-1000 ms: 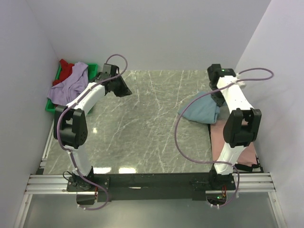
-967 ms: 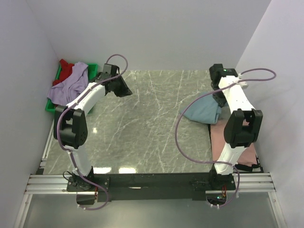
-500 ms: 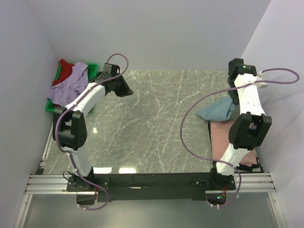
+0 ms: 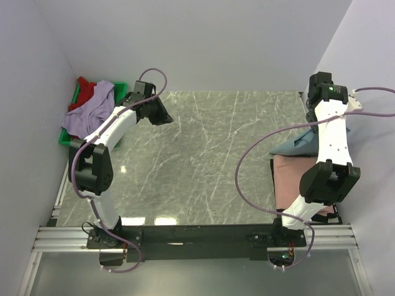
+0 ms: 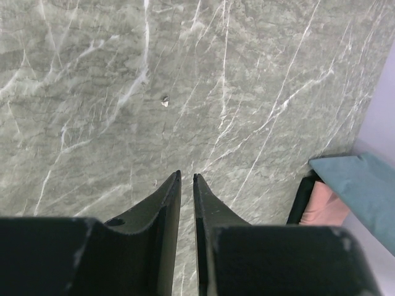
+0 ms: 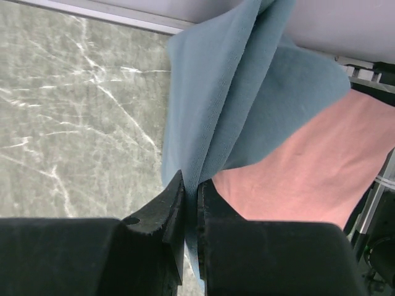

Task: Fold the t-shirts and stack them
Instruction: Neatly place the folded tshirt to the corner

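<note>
Next, my right gripper draws the grey-blue t-shirt's fold back over the salmon pink t-shirt's near end (image 4: 291,196) (image 6: 349,185) and releases it there. The hanging grey-blue t-shirt covers only the pink t-shirt's far end.
My right gripper (image 6: 191,179) is shut on a fold of the dusty grey-blue t-shirt (image 6: 228,92) and holds it up near the right wall (image 4: 303,143). The cloth hangs over the far end of the folded salmon pink t-shirt (image 4: 293,182), which lies flat at the table's right edge (image 6: 296,179). My left gripper (image 5: 186,177) is shut and empty above bare marble at the far left (image 4: 162,117). The lavender t-shirt (image 4: 92,111) and the red t-shirt (image 4: 85,91) lie bunched in the green tray (image 4: 65,139).
The green tray stands in the far left corner against the wall. White walls close in the left, back and right sides. Purple cables loop off both arms. The edge of a folded black cloth shows from under the pink shirt.
My right gripper has carried the grey-blue shirt right and away from the table's middle, lifting it toward the right wall over the pink shirt. The left arm has hardly moved.
</note>
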